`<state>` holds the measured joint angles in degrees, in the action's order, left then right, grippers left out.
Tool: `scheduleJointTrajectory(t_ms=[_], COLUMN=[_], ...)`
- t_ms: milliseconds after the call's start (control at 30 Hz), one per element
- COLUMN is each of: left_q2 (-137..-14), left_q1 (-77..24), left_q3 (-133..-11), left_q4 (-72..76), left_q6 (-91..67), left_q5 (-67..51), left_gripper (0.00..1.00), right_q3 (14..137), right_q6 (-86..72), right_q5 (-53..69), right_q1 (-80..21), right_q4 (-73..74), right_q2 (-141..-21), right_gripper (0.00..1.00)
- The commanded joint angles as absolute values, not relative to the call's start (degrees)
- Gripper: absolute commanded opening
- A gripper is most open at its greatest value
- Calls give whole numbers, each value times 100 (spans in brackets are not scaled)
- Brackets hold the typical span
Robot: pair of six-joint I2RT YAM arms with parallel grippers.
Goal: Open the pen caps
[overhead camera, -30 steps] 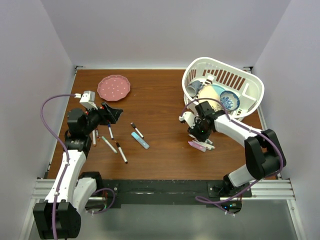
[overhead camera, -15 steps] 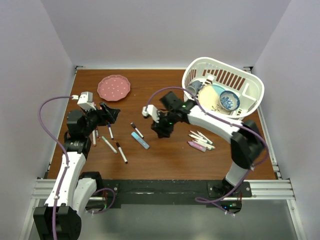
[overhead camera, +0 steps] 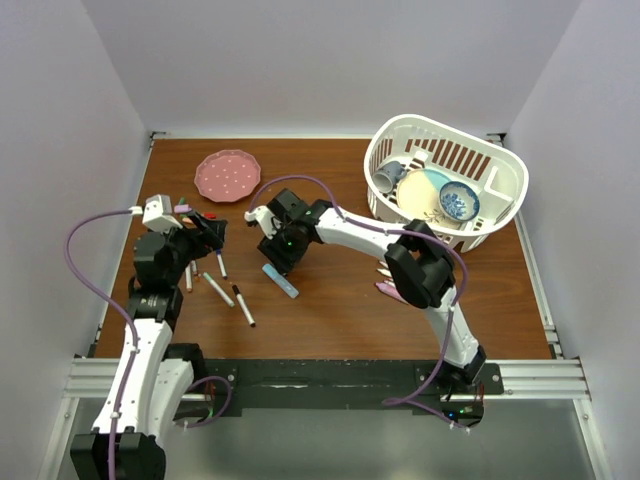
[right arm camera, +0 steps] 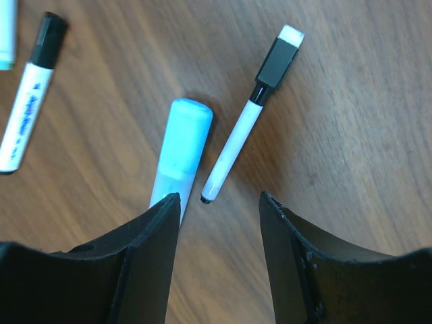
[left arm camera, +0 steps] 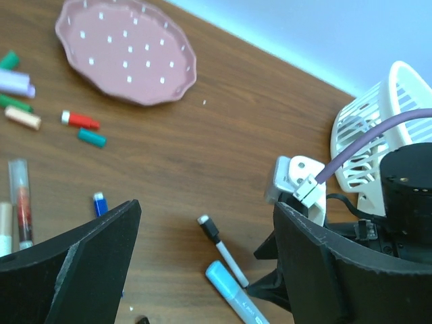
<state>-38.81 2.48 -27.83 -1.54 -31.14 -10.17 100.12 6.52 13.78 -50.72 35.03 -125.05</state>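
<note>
My right gripper is above the marker's white body (right arm camera: 226,162) and needs to go down to it next, turning its open fingers to straddle the marker, which slants in the wrist view.
In the right wrist view a slim white marker (right arm camera: 237,145) with a black pen cap (right arm camera: 277,61) lies on the wood beside a blue highlighter (right arm camera: 181,145). My right gripper (right arm camera: 217,208) hovers open just above the marker's bare end, holding nothing. In the top view it (overhead camera: 278,250) sits over that pair. My left gripper (left arm camera: 206,270) is open and empty, looking at the same marker (left arm camera: 228,256). Loose pen caps lie near the plate: red (left arm camera: 81,120), teal (left arm camera: 91,138), green (left arm camera: 100,203). More capped markers (overhead camera: 243,305) lie by the left gripper (overhead camera: 205,228).
A pink plate (overhead camera: 227,175) sits at the back left. A white basket (overhead camera: 500,165) with dishes stands at the back right. A pink highlighter (overhead camera: 392,291) and a few slim pens lie in front of the basket.
My right arm has swung left from the pens by the basket to above the slim marker and blue highlighter, and its jaws have widened. The left arm shifted slightly.
</note>
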Motion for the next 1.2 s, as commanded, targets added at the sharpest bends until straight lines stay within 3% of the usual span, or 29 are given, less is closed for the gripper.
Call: scheduleJointTrajectory(t_ms=[0,367,733,900,967,1000,1033,1167], left_q2=[-4042,-4017,-3911,-4007,-4095,-4191,-4253,-4578], left_q1=[237,220,229,220,229,229,229,229], left_q3=[-2575,-2619,-2637,-2628,-2637,-2637,-2645,-2540], left_q4=[334,264,97,44,35,61,105,578], left_q6=[-3454,-3428,-3489,-3621,-3673,-3691,-3683,-3691], left_q5=[-1203,-1239,-915,-791,-878,-949,-1045,-1965], left_gripper=[84,84,85,91,93,94,94,94], right_q3=[10379,10714,10749,10224,10038,9863,9792,9423], right_q6=[395,387,448,448,483,536,562,676], right_q5=[871,598,177,-290,-360,-439,-466,-484], right_q1=[-5194,-5238,-5326,-5344,-5335,-5344,-5344,-5291], right_q4=[3577,3744,3753,3516,3419,3384,3314,3199], right_q2=[-12568,-12972,-13219,-13052,-12929,-12885,-12772,-12358], right_gripper=[55,54,44,28,19,8,3,0])
